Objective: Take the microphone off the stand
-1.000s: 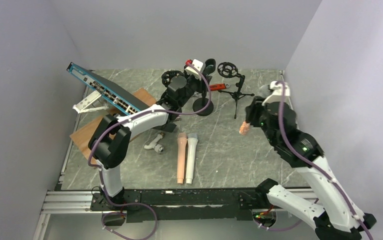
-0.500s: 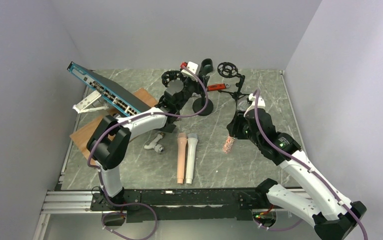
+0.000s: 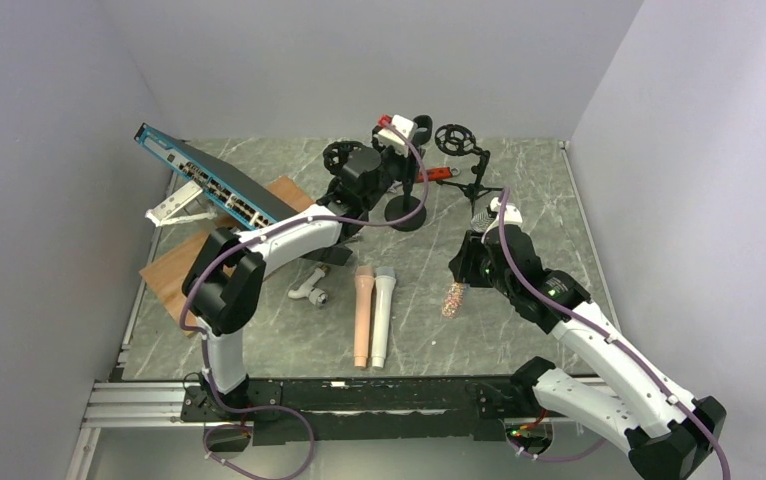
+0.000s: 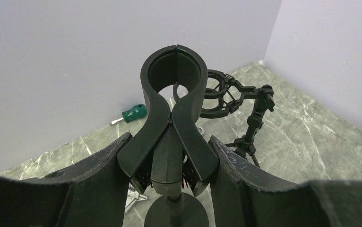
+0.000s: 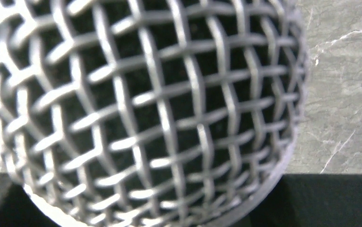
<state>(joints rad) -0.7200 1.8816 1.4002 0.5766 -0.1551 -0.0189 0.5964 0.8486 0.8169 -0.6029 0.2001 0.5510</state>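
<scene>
I will move my right gripper back and down next to let go of the microphone on the bare tabletop (image 3: 410, 320) beside the white mic, because the clip's ring is already empty.
The black stand with its round base (image 3: 406, 212) is at the back centre. My left gripper (image 3: 404, 133) is shut on its clip (image 4: 174, 94), whose ring on top is empty; the fingers (image 4: 99, 179) press the clip's two levers. The microphone (image 3: 452, 298), with a glittery pink handle and a silver mesh head, hangs tilted over the table to the right of centre. My right gripper (image 3: 471, 255) is shut on it. In the right wrist view the mesh head (image 5: 146, 109) fills the frame, with dark fingers (image 5: 330, 198) at the bottom corners.
A peach mic (image 3: 362, 315) and a white mic (image 3: 383, 315) lie side by side near centre. A tripod stand (image 3: 475, 185) with a shock mount, a red-handled tool (image 3: 435, 173) and a green screwdriver (image 4: 134, 113) sit at the back. A blue network switch (image 3: 209, 180) leans on a wooden board (image 3: 169, 265) at left.
My right arm has carried the microphone from the back right toward the centre and lower, its handle now pointing down at the table. The left gripper has stayed on the stand's clip.
</scene>
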